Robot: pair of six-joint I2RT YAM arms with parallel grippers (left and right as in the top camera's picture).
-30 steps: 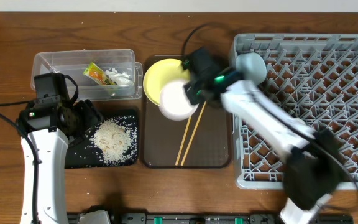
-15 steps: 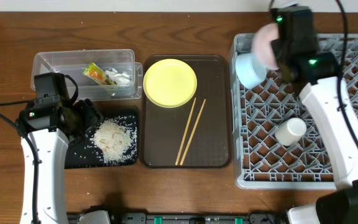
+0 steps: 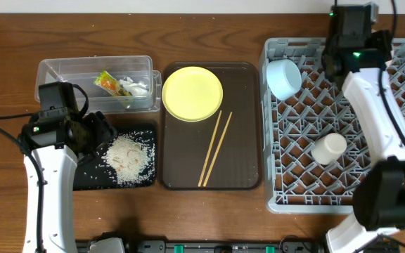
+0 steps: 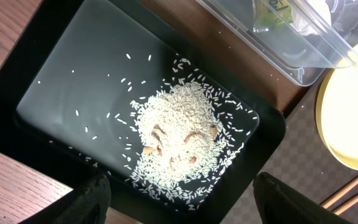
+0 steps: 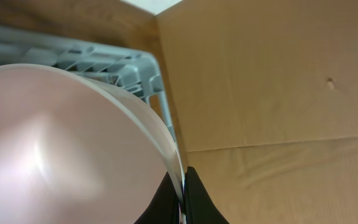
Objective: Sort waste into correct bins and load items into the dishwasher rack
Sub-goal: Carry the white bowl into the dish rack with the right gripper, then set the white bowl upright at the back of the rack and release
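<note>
The white bowl's rim should next go left in the overhead view with my right gripper, then down to be released, as empty slots lie there beside the light blue bowl, below the gripper.
My right gripper is shut on the rim of the white bowl, held on edge over the far edge of the grey dishwasher rack; in the overhead view the wrist hides the bowl. The light blue bowl and the pale cup sit in the rack. The yellow plate and chopsticks lie on the brown tray. My left gripper is open above the black tray, which holds the rice. The wrapper and paper scraps lie in the clear tub.
The rack's far wall shows just behind the held bowl, with a brown cardboard surface beyond it. The clear tub's corner and the plate's edge border the black tray in the left wrist view.
My right arm has carried the white bowl from the brown tray to the rack's far edge. The cup came into view in the rack. The left arm has not moved.
</note>
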